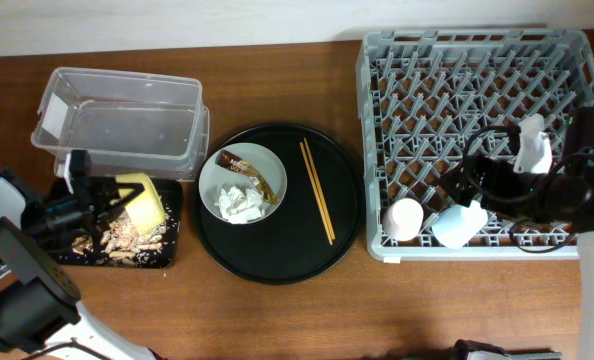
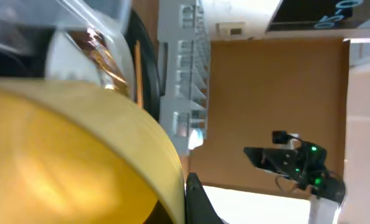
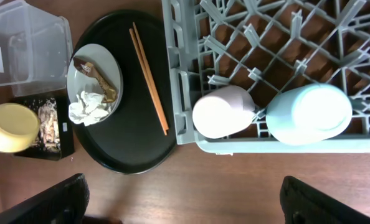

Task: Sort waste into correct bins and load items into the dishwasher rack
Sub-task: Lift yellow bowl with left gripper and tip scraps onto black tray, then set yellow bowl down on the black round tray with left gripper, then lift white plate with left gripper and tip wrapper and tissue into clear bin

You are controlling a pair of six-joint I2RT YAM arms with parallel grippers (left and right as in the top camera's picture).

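The round black tray's bare near part lies to the right of my left gripper in the overhead view, so next I carry the bowl [image 1: 143,200] across, lowering it there.
My left gripper [image 1: 105,203] is shut on the rim of the small yellow bowl [image 1: 143,200], holding it tilted over the shallow black tray [image 1: 169,250], where beige food scraps [image 1: 127,240] lie. The bowl fills the left wrist view [image 2: 60,155] beside my finger [image 2: 190,198]. The clear tub [image 1: 117,120] stands behind. The grey plate [image 1: 217,180] holds the white tissue [image 1: 242,204] and the brown wrapper [image 1: 245,166]. The chopsticks [image 1: 317,190] lie beside it. The pink cup [image 1: 404,218] and the blue cup [image 1: 459,225] stand inverted in the grey rack [image 1: 477,60]. My right gripper [image 3: 185,202] is open and empty.
The plate and chopsticks sit on a large round black tray [image 1: 277,255] between the bins and the rack. My right arm [image 1: 577,190] reaches over the rack's right side. Bare wooden table [image 1: 307,310] runs along the front.
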